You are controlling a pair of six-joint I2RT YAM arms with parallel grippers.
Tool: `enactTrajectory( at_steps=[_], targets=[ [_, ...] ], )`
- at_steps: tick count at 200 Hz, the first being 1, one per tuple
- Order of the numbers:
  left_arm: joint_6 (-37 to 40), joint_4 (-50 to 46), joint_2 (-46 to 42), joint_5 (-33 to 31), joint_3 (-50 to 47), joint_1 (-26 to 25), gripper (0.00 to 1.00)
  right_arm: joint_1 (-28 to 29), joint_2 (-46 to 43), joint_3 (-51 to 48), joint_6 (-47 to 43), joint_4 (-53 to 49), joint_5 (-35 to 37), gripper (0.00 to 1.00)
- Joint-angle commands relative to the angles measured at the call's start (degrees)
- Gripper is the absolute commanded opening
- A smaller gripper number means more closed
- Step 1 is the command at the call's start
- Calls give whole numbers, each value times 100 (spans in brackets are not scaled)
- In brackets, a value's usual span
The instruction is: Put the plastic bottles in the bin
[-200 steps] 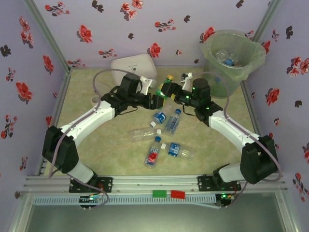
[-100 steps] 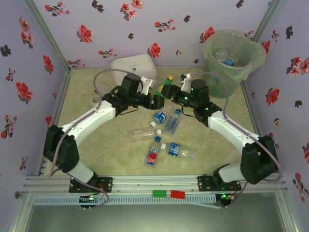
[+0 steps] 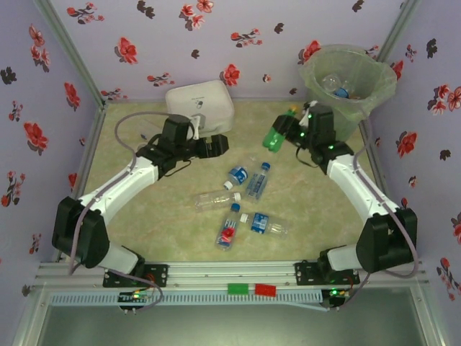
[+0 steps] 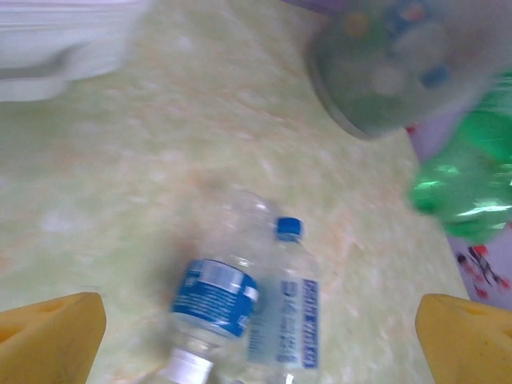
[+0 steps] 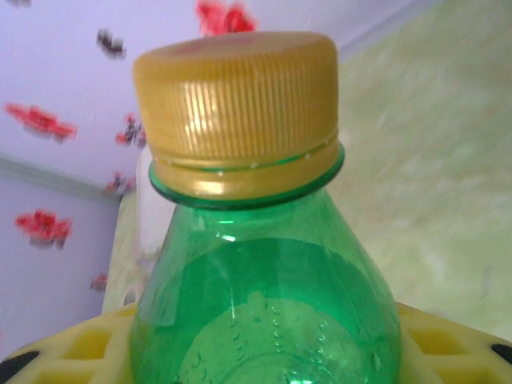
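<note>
My right gripper needs to move up and away from my base, over the opening of the bin, before it lets go of the green bottle (image 3: 274,138).
A green plastic bottle (image 3: 274,138) with a gold cap (image 5: 236,104) hangs above the table, left of the bin (image 3: 360,101). My right gripper (image 3: 292,130) is shut on its body (image 5: 264,304), yellow fingers (image 5: 448,340) on either side. The grey-green bin holds a few bottles (image 3: 337,86). My left gripper (image 3: 218,144) stands open, empty, in front of the white box. Between its yellow fingertips (image 4: 50,336) I see two clear blue-labelled bottles (image 4: 214,300) (image 4: 286,312) lying on the table. Several clear bottles (image 3: 238,175) (image 3: 214,200) (image 3: 229,229) lie mid-table.
A white square lidded box (image 3: 200,104) sits at the back of the table, close behind the left gripper. Flowered walls close off three sides. The bin stands in the far right corner and appears blurred in the left wrist view (image 4: 400,64).
The two grippers met at the green bottle. The left one opened and drew back left; the right one shut on the bottle and carried it up and right toward the bin.
</note>
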Motion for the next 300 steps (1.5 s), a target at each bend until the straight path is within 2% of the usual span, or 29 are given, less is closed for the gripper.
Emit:
enactTrajectory(
  at_steps=[1,24,53,100,147,192,203,224,252,300],
  targets=[
    [-464,-28,196,-482,-37,114,100,-343,-167,822,-551,-407,682,46],
    [-513,-45,347,-460,-34,114,100,-705,4,1358,-705,-257,1117,46],
    [-475,-128,365,-446,-87,114,100,-1007,258,1847,-937,262,2010,45],
    [-444,-286,307,-459,-194,109,100,-1171,722,2065,-1411,1337,3099,45],
    [-307,-550,259,-459,-134,106,100,-1269,1362,2142,-1557,2013,3300,44],
    [-136,-772,205,-529,-221,105,100,-1339,2087,2738,-1591,1874,3353,45],
    [-74,-819,191,-529,-228,98,100,-1350,2214,2886,-1612,1765,3353,49],
    [115,-919,195,-593,-193,97,100,-1350,2399,3122,-1690,1594,3353,65],
    [582,-1264,286,-677,75,95,100,-1367,2495,3467,-1782,1204,3353,99],
    [1514,-1896,383,-598,461,97,100,-1358,2105,3558,-1890,755,3066,100]
  ],
)
